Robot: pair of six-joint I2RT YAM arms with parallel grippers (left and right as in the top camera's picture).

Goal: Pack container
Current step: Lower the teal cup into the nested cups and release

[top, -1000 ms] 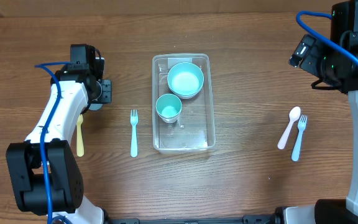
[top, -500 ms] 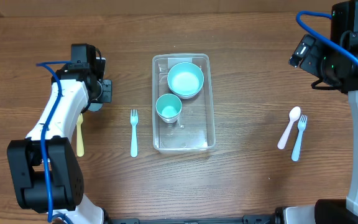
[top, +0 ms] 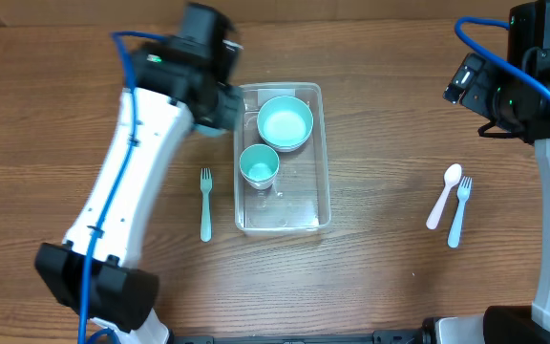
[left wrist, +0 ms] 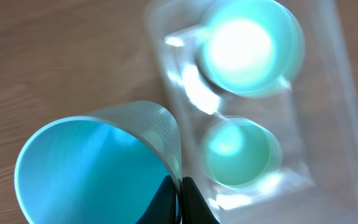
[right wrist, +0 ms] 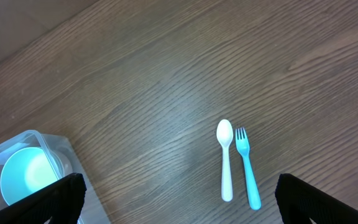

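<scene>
I need to move my left gripper over the side of the container and back above the teal cup next. Then I should bring the blue cup down into it, because the teal cup's top is open.
The clear container stands mid-table and holds a light-blue bowl and a small teal cup. My left gripper hovers at its far-left corner. In the left wrist view the left gripper is shut on the rim of a blue cup, held above the table just left of the container, bowl and teal cup. The held cup is hidden under the wrist in the overhead view. My right gripper is far right, open and empty.
A light-blue fork lies left of the container. A white spoon and a blue fork lie side by side at the right, also in the right wrist view as spoon and fork. The left arm crosses the table's left side.
The left arm has swung from the table's left side to the container's far-left corner. The yellow spoon seen earlier at the left is now covered by the arm. The right arm has not moved.
</scene>
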